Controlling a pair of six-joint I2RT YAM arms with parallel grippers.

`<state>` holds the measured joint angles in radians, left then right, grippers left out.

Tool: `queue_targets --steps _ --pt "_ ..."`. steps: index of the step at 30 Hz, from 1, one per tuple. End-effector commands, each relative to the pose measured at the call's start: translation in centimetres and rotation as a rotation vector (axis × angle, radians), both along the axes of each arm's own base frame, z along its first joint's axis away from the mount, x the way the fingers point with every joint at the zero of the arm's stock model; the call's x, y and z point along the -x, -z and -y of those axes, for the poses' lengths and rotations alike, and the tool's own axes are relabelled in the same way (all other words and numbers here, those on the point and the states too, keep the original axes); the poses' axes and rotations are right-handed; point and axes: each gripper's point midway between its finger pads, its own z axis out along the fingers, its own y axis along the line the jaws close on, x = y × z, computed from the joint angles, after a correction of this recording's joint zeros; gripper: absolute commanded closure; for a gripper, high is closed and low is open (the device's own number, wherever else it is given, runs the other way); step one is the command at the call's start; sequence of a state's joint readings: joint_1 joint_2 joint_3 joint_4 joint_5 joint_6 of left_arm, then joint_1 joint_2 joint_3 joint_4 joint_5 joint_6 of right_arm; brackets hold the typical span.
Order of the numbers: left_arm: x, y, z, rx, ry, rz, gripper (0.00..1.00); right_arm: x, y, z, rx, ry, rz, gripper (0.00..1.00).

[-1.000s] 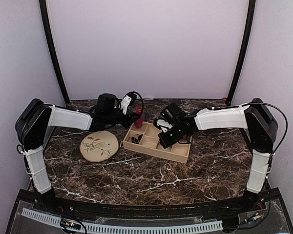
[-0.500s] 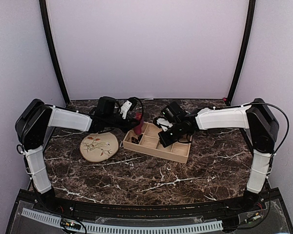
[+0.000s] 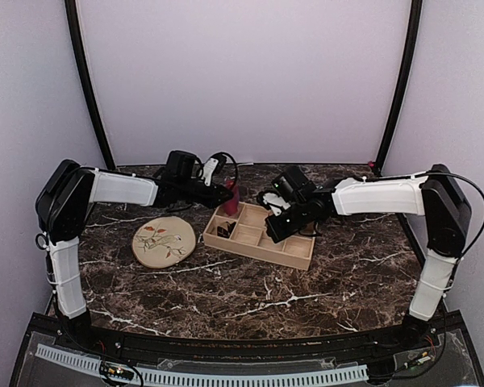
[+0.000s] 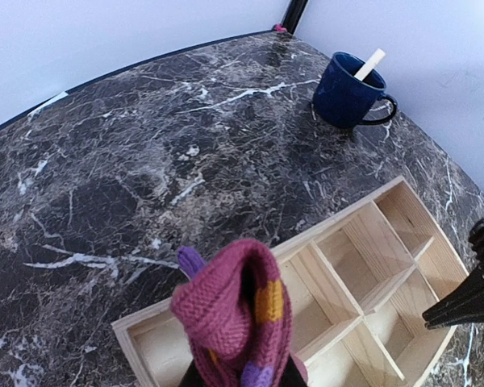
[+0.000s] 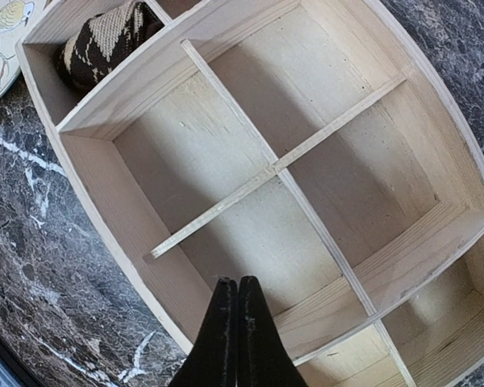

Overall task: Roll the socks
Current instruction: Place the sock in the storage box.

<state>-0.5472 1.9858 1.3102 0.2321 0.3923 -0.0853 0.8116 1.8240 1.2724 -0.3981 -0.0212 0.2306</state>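
Note:
The tray's empty far corner compartment (image 3: 226, 216) (image 4: 161, 348) is below the left gripper, so the left gripper should next tip its fingers down, lower the magenta sock in and let go of it.
The magenta sock (image 4: 238, 318), rolled into a bundle with orange and purple patches, hangs over the left end of the wooden tray (image 4: 363, 278). My left gripper (image 4: 238, 379) is shut on it from above, its fingers mostly hidden by the fabric. From above the sock (image 3: 231, 199) sits at the tip of the left gripper (image 3: 223, 193). The black and tan sock (image 5: 105, 40) lies rolled in a corner compartment of the tray (image 5: 129, 218), also visible as a dark spot (image 3: 223, 231). My right gripper (image 5: 231, 322) is shut and empty over a middle compartment.
A round beige plate (image 3: 164, 241) with a leaf drawing lies left of the tray (image 3: 294, 256). A dark blue mug (image 4: 351, 95) holding a white stick stands on the marble behind the tray. The right gripper's black fingers (image 4: 468, 298) reach into the left wrist view.
The left arm has shifted slightly to the right, keeping the magenta sock over the tray's left end. The right gripper has shifted slightly up and to the right above the tray.

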Motion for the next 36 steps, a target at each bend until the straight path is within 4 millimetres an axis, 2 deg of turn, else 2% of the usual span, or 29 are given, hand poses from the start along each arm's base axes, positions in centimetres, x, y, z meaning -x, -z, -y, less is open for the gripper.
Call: queue_targets --steps 1,4,17,25,36 --pt "-1.3 0.6 -1.2 0.019 -0.078 -0.133 1.00 0.3 -1.5 -0.3 -0.038 0.007 0.037 1.00" --pt "-1.6 1.1 -1.6 0.051 -0.107 -0.211 1.00 0.3 -1.4 -0.2 -0.036 0.008 0.038 1.00" --pt "-0.8 1.6 -0.7 0.177 -0.149 -0.472 1.00 0.7 -0.8 0.1 -0.037 0.006 0.028 1.00" --pt "-1.1 3.3 -1.8 0.071 -0.219 -0.501 1.00 1.0 -1.1 0.0 -0.040 0.002 0.036 1.00" --pt "0.1 5.3 -0.3 -0.090 -0.211 -0.506 1.00 1.3 -1.0 0.0 -0.016 -0.004 0.042 1.00"
